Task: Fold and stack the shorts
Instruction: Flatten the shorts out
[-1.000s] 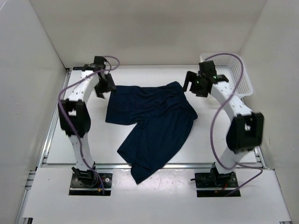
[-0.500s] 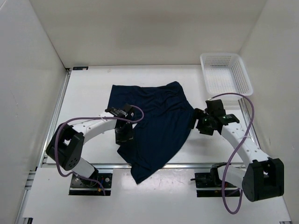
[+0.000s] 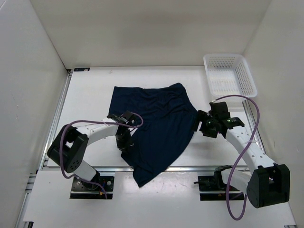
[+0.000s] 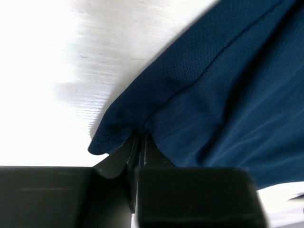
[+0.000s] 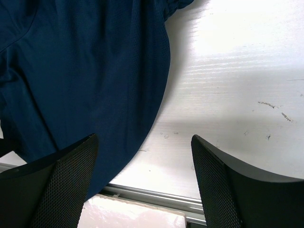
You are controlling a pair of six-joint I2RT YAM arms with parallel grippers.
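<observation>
My left gripper pulls its fold of the shorts outward and left in the top view onto bare tabletop next. It releases there, once the leg that now overhangs the tabletop's front edge is back on the tabletop.
The dark navy shorts (image 3: 156,118) lie spread on the white table, waistband towards the right, with one leg hanging over the front edge. My left gripper (image 3: 124,142) is at the left hem of the near leg. In the left wrist view it (image 4: 139,142) is shut on a fold of the shorts' hem (image 4: 213,95). My right gripper (image 3: 202,124) is at the right edge of the shorts. In the right wrist view it (image 5: 144,140) is open and empty, well above the table, with the shorts' edge (image 5: 85,71) under its left finger.
A white mesh basket (image 3: 230,76) stands at the back right corner. A metal rail (image 3: 199,167) runs along the table's front edge and also shows in the right wrist view (image 5: 156,194). White walls enclose the left, back and right sides.
Both arms have come from the back of the table to the near part of the shorts. The left gripper has come down onto the leg hem. The shorts have barely moved.
</observation>
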